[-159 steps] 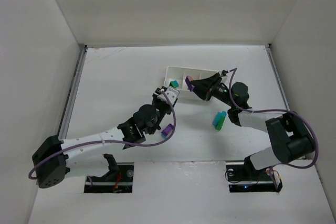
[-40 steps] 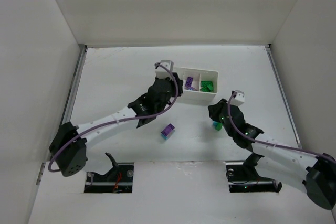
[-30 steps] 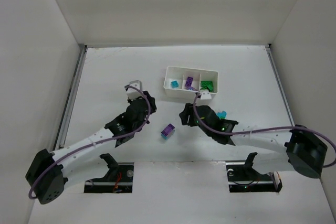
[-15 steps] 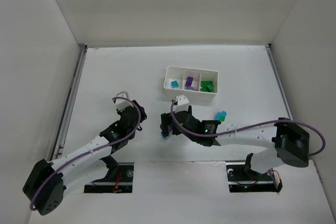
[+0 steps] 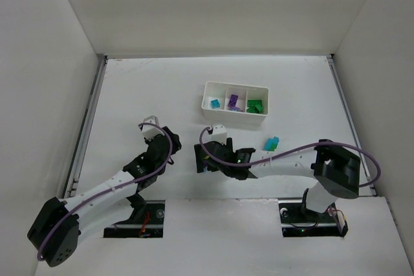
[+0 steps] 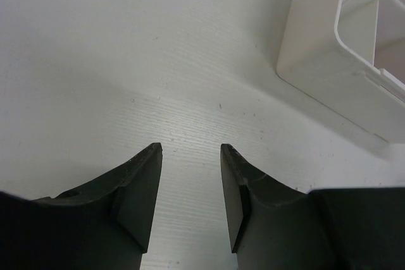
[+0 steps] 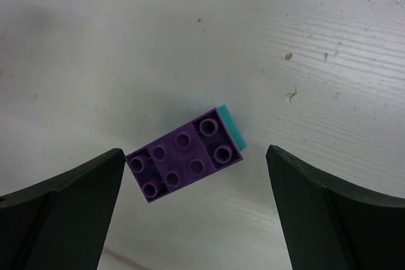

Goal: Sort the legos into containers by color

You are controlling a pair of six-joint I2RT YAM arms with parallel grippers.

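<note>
My right gripper needs to stay low next and close its wide-open fingers around the purple lego, because the stack is already on the tabletop between them.
A purple lego on a teal one (image 7: 185, 156) lies flat on the table between the wide-open fingers of my right gripper (image 7: 195, 152), touching neither finger. From above, that gripper (image 5: 202, 159) covers most of the stack. A teal-and-green lego stack (image 5: 271, 143) lies further right on the table. The white tray (image 5: 235, 116) holds a teal lego (image 5: 214, 103), a purple one (image 5: 233, 101) and a green one (image 5: 255, 105), each in its own container. My left gripper (image 5: 167, 141) (image 6: 190, 150) hovers over bare table, its jaws a narrow gap apart with nothing between them.
A corner of the tray (image 6: 329, 61) shows at the upper right of the left wrist view. White walls (image 5: 65, 63) enclose the table on three sides. Both arm bases sit at the near edge.
My right arm has swung left from beside the tray to over the purple-and-teal stack, with its jaws opened wide. My left arm has drawn back a little toward the near left.
</note>
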